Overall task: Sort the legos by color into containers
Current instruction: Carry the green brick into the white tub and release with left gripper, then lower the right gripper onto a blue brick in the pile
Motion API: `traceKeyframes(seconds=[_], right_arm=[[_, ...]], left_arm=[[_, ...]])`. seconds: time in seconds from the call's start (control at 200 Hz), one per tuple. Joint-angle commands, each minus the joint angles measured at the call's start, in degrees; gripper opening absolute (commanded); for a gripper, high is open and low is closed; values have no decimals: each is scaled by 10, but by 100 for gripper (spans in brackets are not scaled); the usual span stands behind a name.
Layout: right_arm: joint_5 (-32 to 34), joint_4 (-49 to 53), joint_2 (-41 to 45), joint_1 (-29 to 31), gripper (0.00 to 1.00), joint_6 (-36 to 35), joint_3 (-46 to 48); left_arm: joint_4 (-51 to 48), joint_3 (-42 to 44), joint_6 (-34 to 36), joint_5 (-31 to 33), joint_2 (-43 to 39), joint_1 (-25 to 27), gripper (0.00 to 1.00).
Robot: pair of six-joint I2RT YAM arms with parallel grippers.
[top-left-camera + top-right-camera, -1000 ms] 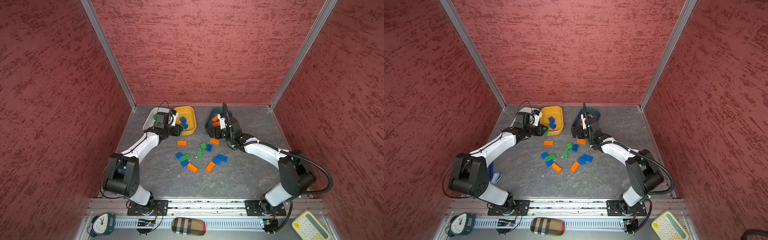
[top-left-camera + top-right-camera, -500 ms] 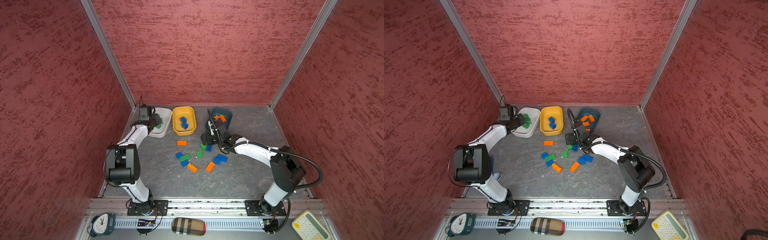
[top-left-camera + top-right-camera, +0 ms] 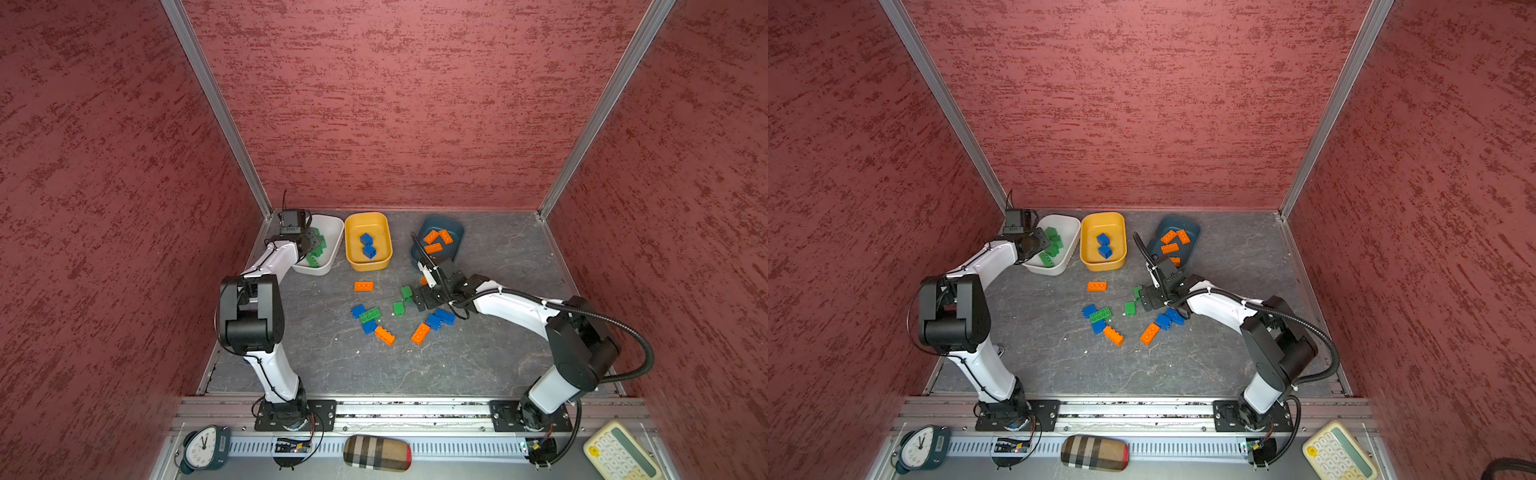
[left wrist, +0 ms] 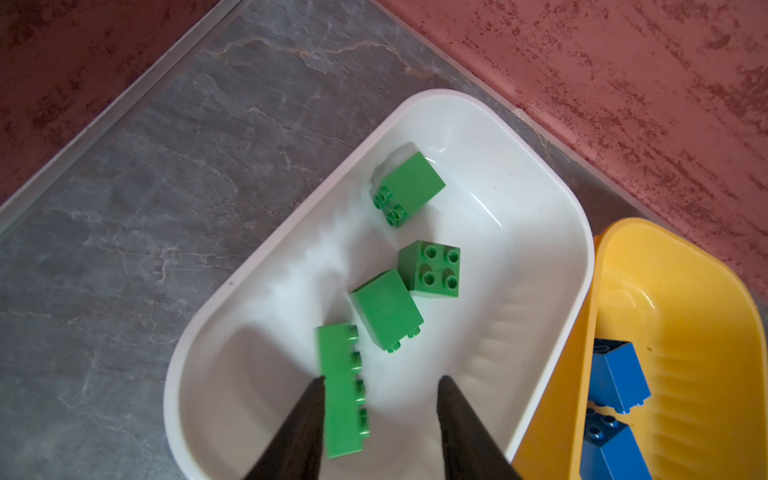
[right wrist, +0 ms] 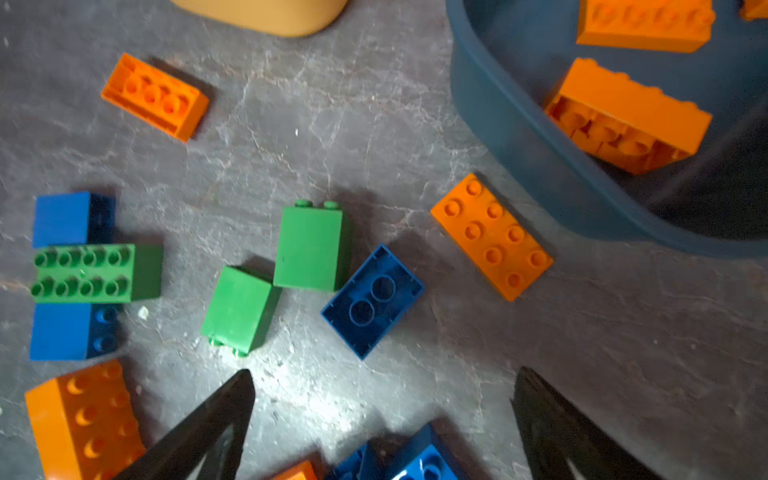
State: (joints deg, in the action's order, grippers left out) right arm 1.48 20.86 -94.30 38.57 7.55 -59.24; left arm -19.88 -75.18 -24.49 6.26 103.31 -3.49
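My right gripper will turn and lower across the blue lego's short ends, as the lego lies slanted below my fingers with a green lego by its long side.
My left gripper [image 4: 381, 379] hangs open over the white tub [image 4: 552, 232]. A long green brick [image 4: 343, 390], blurred, lies against one finger with a gap to the other. Three square green legos [image 4: 388, 309] lie in that tub. In both top views the left gripper [image 3: 309, 245] [image 3: 1038, 245] is at the white tub [image 3: 332, 224]. The yellow tub [image 3: 353, 249] holds two blue legos [image 3: 368, 245]. The teal tub [image 3: 455, 232] holds orange ones [image 3: 432, 237]. My right gripper [image 5: 384, 373] [image 3: 417, 297] stands open and empty above loose legos: a blue one [image 5: 372, 301], green ones [image 5: 311, 249], an orange one [image 5: 492, 237].
More loose bricks lie mid-floor: an orange one [image 3: 363, 286], a blue-and-green cluster [image 3: 369, 314], two orange ones [image 3: 384, 335], blue ones [image 3: 440, 319]. Red walls stand close behind the tubs. A clock [image 3: 203, 446], a plaid case [image 3: 376, 453] and a keypad [image 3: 619, 453] lie beyond the front rail.
My left gripper swung left over the white tub and opened, letting go of the long green brick. My right gripper, still open, came forward from the teal tub to the loose bricks.
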Motion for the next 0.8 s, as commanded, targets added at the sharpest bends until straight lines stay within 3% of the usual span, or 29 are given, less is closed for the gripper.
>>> traceKeyframes(seconds=[0.0,0.26,0.556,0.791], right_arm=[[-14,64,-1,0,97,-117,-31],[-50,77,-48,-15,93,-228,-68],[-106,109,-119,-32,83,-310,-130],[-90,92,-157,-31,81,-349,-147]], left_arm=[[3,10,-13,15,-39,-4,57],[58,71,-32,-2,-116,10,100],[131,148,-33,-2,-184,29,100],[160,175,-43,-16,-209,25,99]])
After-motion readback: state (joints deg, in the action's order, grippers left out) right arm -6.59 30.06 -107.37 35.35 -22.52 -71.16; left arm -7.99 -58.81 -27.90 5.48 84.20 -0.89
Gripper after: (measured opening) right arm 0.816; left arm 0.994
